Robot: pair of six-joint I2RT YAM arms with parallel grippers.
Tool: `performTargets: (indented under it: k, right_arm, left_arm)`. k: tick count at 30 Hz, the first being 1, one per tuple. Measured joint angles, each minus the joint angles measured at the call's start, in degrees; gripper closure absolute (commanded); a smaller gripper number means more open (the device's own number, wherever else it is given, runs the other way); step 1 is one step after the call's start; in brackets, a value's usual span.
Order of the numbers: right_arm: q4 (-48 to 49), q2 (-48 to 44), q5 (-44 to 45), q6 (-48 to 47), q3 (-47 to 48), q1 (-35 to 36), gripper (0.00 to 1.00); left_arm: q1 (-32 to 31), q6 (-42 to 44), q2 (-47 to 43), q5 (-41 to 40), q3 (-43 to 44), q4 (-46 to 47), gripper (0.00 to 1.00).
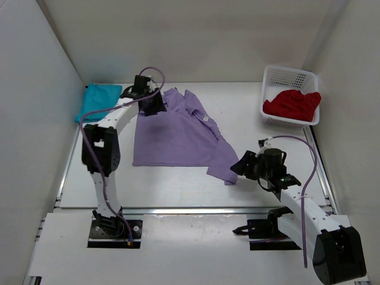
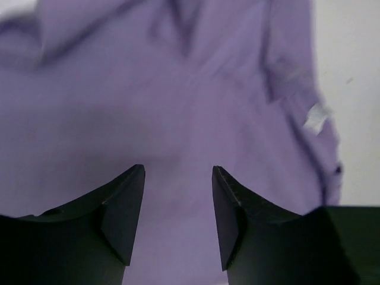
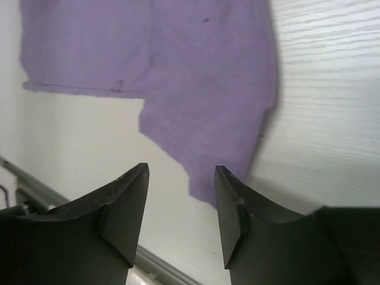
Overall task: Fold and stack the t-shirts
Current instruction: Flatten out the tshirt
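Note:
The lavender t-shirt's near corner [image 1: 135, 164] on the teal t-shirt's side lies flat beside bare tabletop. I will move my left gripper back and down onto that corner next.
The lavender t-shirt [image 1: 178, 133] lies spread on the table's middle, one sleeve trailing to the front right. My left gripper [image 1: 154, 105] is open and empty, hovering over the shirt's upper left part; the cloth fills the left wrist view [image 2: 178, 107]. My right gripper [image 1: 240, 163] is open and empty just right of the sleeve's tip, which shows in the right wrist view [image 3: 214, 119]. The teal t-shirt [image 1: 98, 100] lies folded at the far left. The red t-shirt [image 1: 294, 104] sits bunched in the basket.
A white lattice basket [image 1: 289, 77] stands at the back right of the table. White walls close in the left, back and right sides. A metal rail [image 1: 196, 209] runs along the table's near edge.

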Motion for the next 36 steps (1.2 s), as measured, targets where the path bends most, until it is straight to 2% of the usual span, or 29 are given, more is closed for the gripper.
performTargets:
  k: [3, 6, 9, 11, 15, 18, 22, 25, 30, 33, 36]
  right_arm:
    - [-0.07, 2.29, 2.36, -0.55, -0.11, 0.00, 0.52]
    - [-0.42, 1.99, 4.22, -1.27, -0.37, 0.13, 0.58]
    - [-0.09, 1.03, 5.29, -1.90, -0.57, 0.52, 0.61]
    - [0.46, 0.07, 5.46, -1.97, -1.42, 0.68, 0.64]
    - [0.46, -1.40, 5.64, -1.92, -3.04, 0.39, 0.64]
    - [0.74, -1.55, 5.46, -2.10, -3.15, -0.87, 0.63]
    - [2.29, -1.53, 4.79, -2.12, -3.87, -2.78, 0.63]
    - [2.86, -1.60, 4.63, -1.92, -4.90, -2.56, 0.61]
    - [4.26, -0.96, 4.39, -1.46, -5.90, -4.02, 0.57]
    - [6.43, 1.77, 4.81, -1.20, -5.88, -5.88, 0.54]
    - [8.46, 6.82, 5.07, -0.92, -5.27, -6.23, 0.53]
  left_arm:
    - [3.56, -1.22, -12.07, 0.33, -17.64, 4.17, 0.42]
    - [6.60, -2.97, -26.86, 0.26, -36.22, 8.44, 0.45]
    - [8.48, -5.09, -38.99, 0.61, -50.82, 11.13, 0.46]
    - [10.38, -6.64, -44.13, 1.49, -58.58, 13.27, 0.47]
    - [15.19, -9.79, -48.19, 1.55, -69.37, 15.15, 0.47]
    - [17.53, -12.07, -49.20, 1.20, -73.31, 16.00, 0.44]
    - [16.94, -15.19, -49.48, 0.55, -74.29, 19.10, 0.45]
    - [16.70, -17.77, -48.54, 0.55, -74.47, 22.69, 0.54]
    - [16.55, -21.29, -45.77, 0.85, -77.15, 27.91, 0.76]
    - [16.13, -21.90, -45.35, 0.81, -77.48, 29.53, 0.79]
    - [15.78, -22.21, -45.29, 0.57, -77.85, 30.40, 0.92]
